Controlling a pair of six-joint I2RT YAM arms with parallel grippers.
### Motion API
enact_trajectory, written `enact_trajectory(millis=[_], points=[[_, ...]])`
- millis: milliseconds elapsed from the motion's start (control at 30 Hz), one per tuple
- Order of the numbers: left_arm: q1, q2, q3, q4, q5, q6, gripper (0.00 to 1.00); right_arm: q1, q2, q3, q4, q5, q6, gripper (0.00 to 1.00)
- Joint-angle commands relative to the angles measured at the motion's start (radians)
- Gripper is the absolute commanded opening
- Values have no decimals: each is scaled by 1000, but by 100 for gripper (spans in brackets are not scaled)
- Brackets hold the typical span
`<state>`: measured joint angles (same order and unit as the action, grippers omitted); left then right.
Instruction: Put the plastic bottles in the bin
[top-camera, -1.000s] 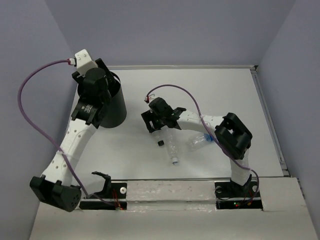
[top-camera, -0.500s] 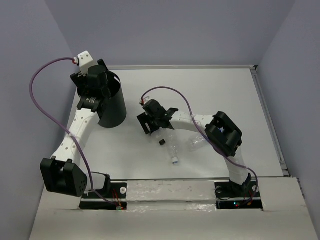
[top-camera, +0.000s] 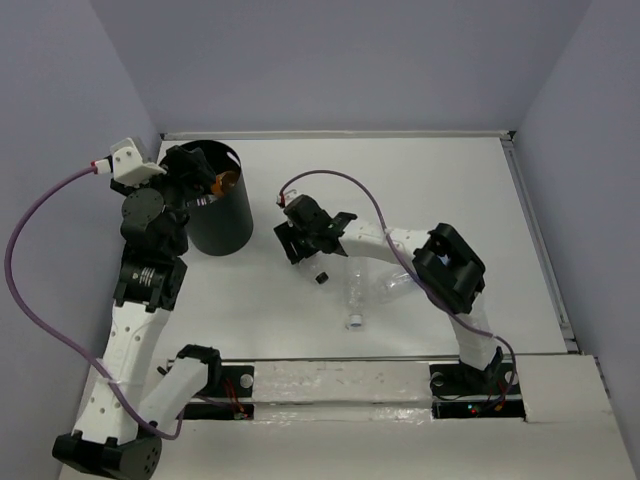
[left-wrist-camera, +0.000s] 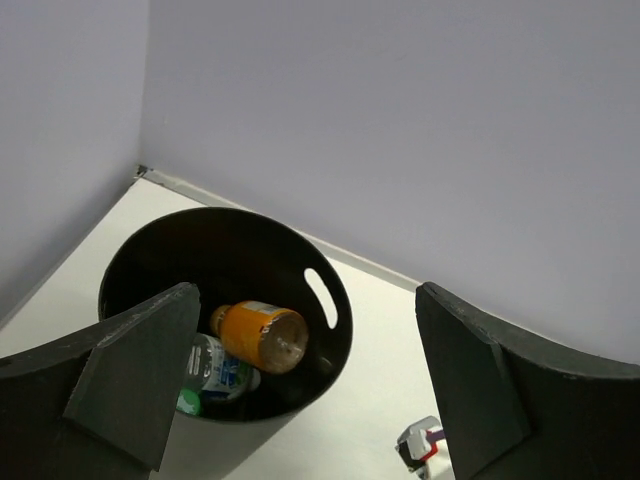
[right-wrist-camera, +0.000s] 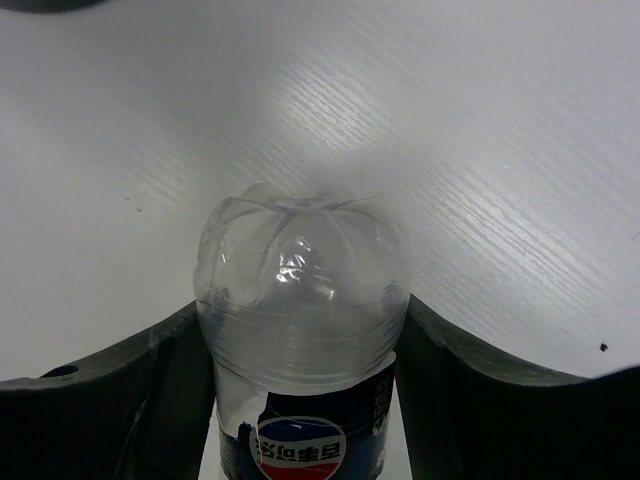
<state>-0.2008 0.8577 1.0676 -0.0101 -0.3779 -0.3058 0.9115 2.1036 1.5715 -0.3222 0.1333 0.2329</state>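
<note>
The bin's rim stands high, so the robot's right gripper will next carry the bottle up, then to the left in the top view over the bin's opening (top-camera: 223, 160) to release it.
The black bin (top-camera: 232, 222) stands at the back left. Inside the bin (left-wrist-camera: 200, 260) lie a short orange bottle (left-wrist-camera: 258, 335) and a bottle with a blue-green label (left-wrist-camera: 215, 372). My left gripper (left-wrist-camera: 300, 400) hangs open and empty, above and just left of the bin's rim. My right gripper (top-camera: 300, 240) is at mid-table, and both its fingers press the sides of a clear bottle with a dark blue label (right-wrist-camera: 300, 300). That bottle lies on the table, its black cap (top-camera: 321, 278) sticking out. Two more clear bottles (top-camera: 354, 295) (top-camera: 400, 283) lie just right of it.
Grey walls close the table at the back and on both sides. The left arm's purple cable (top-camera: 40, 260) loops out to the left. The right arm's forearm (top-camera: 375, 245) passes over the loose bottles. A raised strip (top-camera: 330, 375) runs along the back and right edges.
My left gripper opened over the bin, the orange bottle now lies inside, and that arm drew back to the left. My right gripper closed in on the blue-labelled bottle.
</note>
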Motion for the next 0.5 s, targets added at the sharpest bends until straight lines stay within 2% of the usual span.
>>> enact_trajectory(millis=[0, 100, 133, 233, 333, 400, 433, 467], points=[[3, -95, -86, 58, 102, -21, 99, 26, -187, 62, 14, -56, -12, 41], [4, -184, -136, 102, 85, -36, 99, 26, -277, 99, 78, -113, -32, 41], [6, -204, -144, 111, 79, -39, 99, 26, -290, 160, 92, -122, -38, 41], [4, -275, -173, 130, 63, -53, 99, 26, -262, 287, 156, -185, -63, 41], [4, -321, -193, 136, 65, -69, 99, 26, -106, 575, 243, -239, -67, 40], [4, -330, -189, 131, 62, -75, 99, 26, -24, 683, 296, -242, -67, 40], [4, -335, -187, 128, 60, -78, 99, 26, 22, 808, 314, -239, -64, 40], [4, -336, -184, 127, 56, -79, 99, 26, 70, 809, 355, -235, -61, 40]])
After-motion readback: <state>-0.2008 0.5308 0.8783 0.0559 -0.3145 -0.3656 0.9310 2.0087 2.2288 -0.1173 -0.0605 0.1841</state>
